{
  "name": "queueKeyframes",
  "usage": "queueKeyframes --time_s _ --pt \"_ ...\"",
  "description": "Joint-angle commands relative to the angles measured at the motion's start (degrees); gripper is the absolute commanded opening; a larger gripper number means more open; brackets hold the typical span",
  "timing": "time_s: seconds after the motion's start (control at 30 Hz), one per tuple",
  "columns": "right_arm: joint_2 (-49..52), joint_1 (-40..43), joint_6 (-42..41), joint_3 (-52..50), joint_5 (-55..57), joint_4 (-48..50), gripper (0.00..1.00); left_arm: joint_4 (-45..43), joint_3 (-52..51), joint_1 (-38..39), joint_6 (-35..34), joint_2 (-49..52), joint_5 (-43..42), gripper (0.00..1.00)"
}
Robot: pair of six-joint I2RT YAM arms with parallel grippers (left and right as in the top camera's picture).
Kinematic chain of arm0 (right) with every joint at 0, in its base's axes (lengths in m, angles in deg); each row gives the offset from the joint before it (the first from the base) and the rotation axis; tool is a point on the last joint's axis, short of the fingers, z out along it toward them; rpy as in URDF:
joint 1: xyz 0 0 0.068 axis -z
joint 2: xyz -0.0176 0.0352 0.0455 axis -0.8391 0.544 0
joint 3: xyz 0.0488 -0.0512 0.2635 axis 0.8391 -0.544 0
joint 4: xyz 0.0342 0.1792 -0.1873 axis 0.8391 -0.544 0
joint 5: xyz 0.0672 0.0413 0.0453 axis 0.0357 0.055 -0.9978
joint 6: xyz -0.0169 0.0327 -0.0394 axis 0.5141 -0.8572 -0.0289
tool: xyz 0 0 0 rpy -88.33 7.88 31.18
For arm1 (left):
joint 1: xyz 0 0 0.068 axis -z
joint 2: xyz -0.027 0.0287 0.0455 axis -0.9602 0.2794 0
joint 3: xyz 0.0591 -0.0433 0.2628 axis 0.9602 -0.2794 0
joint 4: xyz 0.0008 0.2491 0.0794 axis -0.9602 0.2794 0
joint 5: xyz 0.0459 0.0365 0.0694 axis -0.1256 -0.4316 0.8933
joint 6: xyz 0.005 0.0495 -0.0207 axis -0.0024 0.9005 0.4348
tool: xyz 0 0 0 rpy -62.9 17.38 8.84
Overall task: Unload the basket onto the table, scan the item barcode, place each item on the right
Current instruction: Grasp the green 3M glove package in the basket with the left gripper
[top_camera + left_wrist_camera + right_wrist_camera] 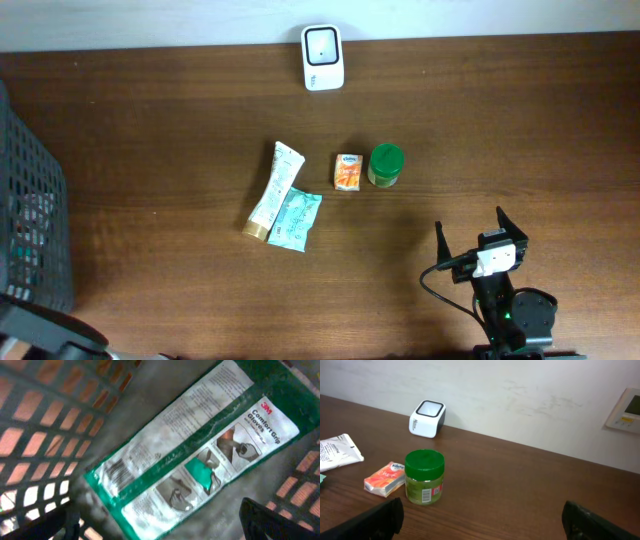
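Note:
My left gripper comes down toward the basket's bottom next, turning its fingers across the glove packet's middle (199, 446), since the packet lies flat and slanted below the open fingers.
In the left wrist view a green and white 3M glove packet (200, 445) lies flat on the floor of a dark mesh basket (45, 415), its barcode side up. My left gripper (160, 529) hangs open just above it, one finger at each lower corner. On the table lie a white tube (273, 190), a teal packet (295, 220), an orange packet (347, 171) and a green-lidded jar (386, 165). The white scanner (323, 57) stands at the far edge. My right gripper (472, 233) is open and holds nothing, near the front, facing the jar (424, 476) and the scanner (427, 418).
The basket (40, 190) fills the left edge of the table, and the left arm reaches into it from the front left corner. A pale wall runs behind the table, with a wall panel (626, 410) at the right.

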Motion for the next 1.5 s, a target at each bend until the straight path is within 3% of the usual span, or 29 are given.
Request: queueKeyframes --time_s 0.0,0.03,0.13,0.37,0.73,0.97,1.03,1.13,1.2,1.47 --pt "-0.33 -0.37 -0.37 -0.31 -0.33 -0.26 0.99 -2.12 -0.31 -0.35 3.04 4.90 -2.32 0.99" --pt "-0.33 -0.37 -0.37 -0.31 -0.33 -0.26 0.98 -2.60 -0.31 -0.35 3.28 6.03 -2.36 0.99" --pt "-0.33 -0.37 -0.37 -0.31 -0.33 -0.26 0.98 -4.00 -0.35 -0.35 14.51 11.89 -8.92 0.99" --pt "-0.33 -0.37 -0.37 -0.31 -0.33 -0.26 0.98 -5.18 -0.35 -0.35 23.58 17.03 -9.38 0.99" --pt "-0.33 -0.37 -0.37 -0.31 -0.33 -0.26 0.98 -7.23 -0.37 -0.28 23.76 22.25 -9.33 1.00" --pt "-0.33 -0.37 -0.37 -0.31 -0.33 -0.26 0.98 -7.39 -0.35 -0.28 23.76 22.21 -9.16 0.48" --pt "-0.33 -0.37 -0.39 -0.31 -0.33 -0.26 0.98 -7.37 -0.35 -0.28 23.76 22.21 -9.16 0.39" --pt "-0.33 -0.37 -0.37 -0.31 -0.33 -0.26 0.99 -7.04 -0.33 -0.28 23.76 22.08 -9.16 0.06" --pt "-0.33 -0.37 -0.37 -0.31 -0.33 -0.26 0.98 -6.32 0.11 -0.28 23.71 21.51 -9.16 0.00" --pt "-0.33 -0.37 -0.39 -0.31 -0.33 -0.26 0.98 -3.10 4.42 0.11 23.26 7.02 -9.18 0.00"
